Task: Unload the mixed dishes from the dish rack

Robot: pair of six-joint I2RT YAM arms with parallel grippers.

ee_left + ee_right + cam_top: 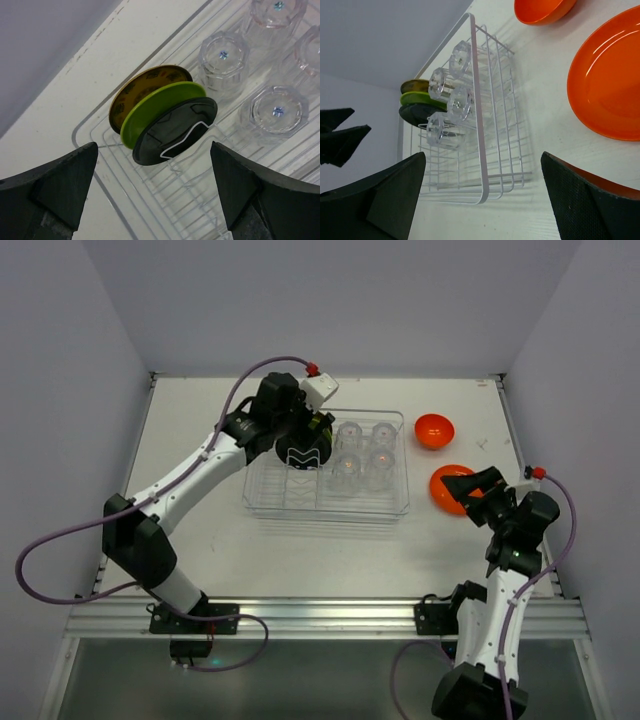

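The black plate is the one in front, before the green one, so my left gripper will next lower and turn its open fingers across the black plate's upper rim (156,123) to close there.
The dish rack (325,502), a white wire basket with dividers, sits mid-table. In its left part three plates stand on edge: black (175,131), green (150,107) and patterned yellow (135,87). Several clear glasses (362,452) stand upside down in its right part. My left gripper (305,440) hovers open above the plates, nothing between its fingers. Right of the rack, the orange bowl (434,430) and an orange plate (448,488) lie on the table. My right gripper (474,490) is open just over that plate's near edge and holds nothing.
White walls close the table on the left, back and right. An aluminium rail (330,615) with both arm bases runs along the near edge. Purple cables loop off each arm. The left arm's fingers (340,135) show at the left of the right wrist view.
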